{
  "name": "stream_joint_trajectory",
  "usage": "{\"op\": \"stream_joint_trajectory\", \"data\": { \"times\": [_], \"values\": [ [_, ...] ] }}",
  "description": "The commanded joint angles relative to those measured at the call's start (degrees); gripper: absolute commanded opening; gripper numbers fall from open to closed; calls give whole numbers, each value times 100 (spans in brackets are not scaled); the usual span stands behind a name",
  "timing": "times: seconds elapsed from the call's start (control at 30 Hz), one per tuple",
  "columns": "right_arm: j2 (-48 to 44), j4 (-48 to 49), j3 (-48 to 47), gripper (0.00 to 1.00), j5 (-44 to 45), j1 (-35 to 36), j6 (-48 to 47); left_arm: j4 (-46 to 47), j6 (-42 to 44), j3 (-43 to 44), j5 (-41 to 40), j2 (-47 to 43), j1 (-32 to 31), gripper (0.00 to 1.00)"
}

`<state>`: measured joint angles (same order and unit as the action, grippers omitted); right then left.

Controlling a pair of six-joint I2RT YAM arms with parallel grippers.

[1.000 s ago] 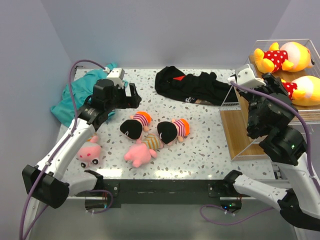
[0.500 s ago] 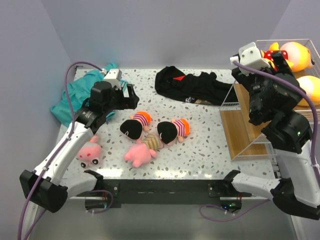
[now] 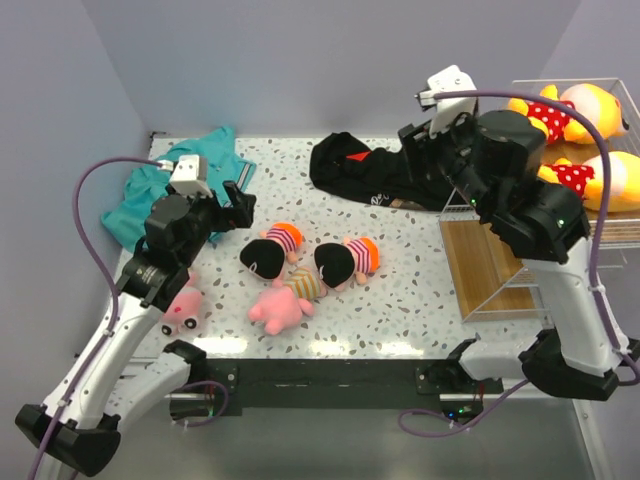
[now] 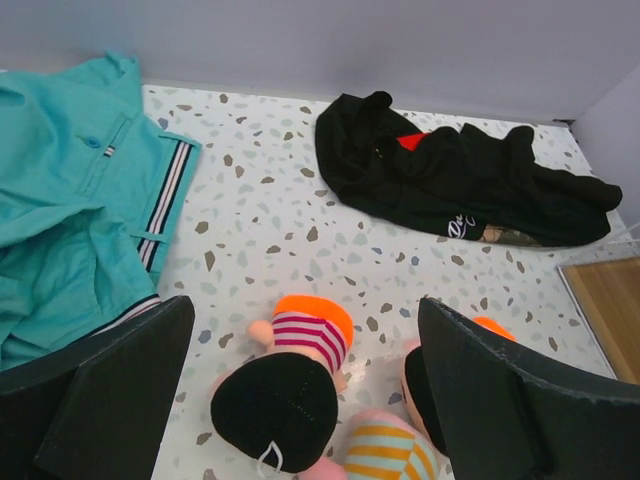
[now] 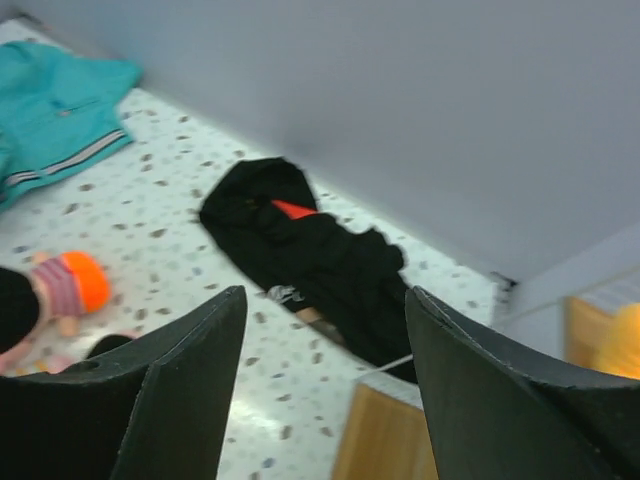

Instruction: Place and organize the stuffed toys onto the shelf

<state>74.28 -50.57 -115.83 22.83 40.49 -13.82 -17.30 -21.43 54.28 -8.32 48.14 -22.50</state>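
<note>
The left gripper should next go down and across onto the neck of the doll nearest it, because that doll is below the gripper and to its right in the top view.
Two black-haired dolls (image 3: 270, 250) (image 3: 345, 260), a pig in a striped top (image 3: 285, 300) and a pink pig (image 3: 180, 305) lie on the table. Two yellow bears (image 3: 565, 115) (image 3: 600, 180) rest on the top tier of the shelf (image 3: 480, 260). My left gripper (image 3: 232, 208) hovers open just left of the dolls. In the left wrist view the left gripper (image 4: 305, 310) frames one doll (image 4: 285, 385) without touching it. My right gripper (image 3: 412, 155) hangs open and empty above the black garment (image 3: 370, 170). The right wrist view shows the right gripper (image 5: 325, 295) with nothing between its fingers (image 5: 180, 380).
A teal polo shirt (image 3: 165, 175) is crumpled at the back left. The black garment with a red mark (image 4: 450, 180) lies at the back middle, touching the shelf's wire frame. The shelf's lower wooden board (image 5: 385, 440) shows at the right.
My right arm has swung up and left from the shelf's top tier to above the black garment, empty. My left arm has drawn back slightly to the left, still open.
</note>
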Motion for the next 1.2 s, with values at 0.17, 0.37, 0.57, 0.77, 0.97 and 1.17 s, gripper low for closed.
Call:
{"op": "stream_joint_trajectory", "data": {
  "times": [0.17,0.37,0.57,0.77,0.97,1.17],
  "values": [
    [52,740,1992,62,-1280,802,2190,289,-133,-348,-1128,-498,35,99],
    [235,1971,3821,57,-1483,908,3025,297,-151,-401,-1146,-437,27,99],
    [745,2498,4218,56,-1368,1093,3245,-36,-466,-357,-769,-77,35,98],
    [825,2657,4279,56,-1203,1154,3334,-423,-1021,-559,14,502,35,96],
    [544,2886,4780,56,-1281,1163,3193,-353,-1083,-349,435,2046,35,87],
    [96,2886,5131,56,-1290,1163,3088,-765,-740,785,656,3393,-8,79]
  ]
}}
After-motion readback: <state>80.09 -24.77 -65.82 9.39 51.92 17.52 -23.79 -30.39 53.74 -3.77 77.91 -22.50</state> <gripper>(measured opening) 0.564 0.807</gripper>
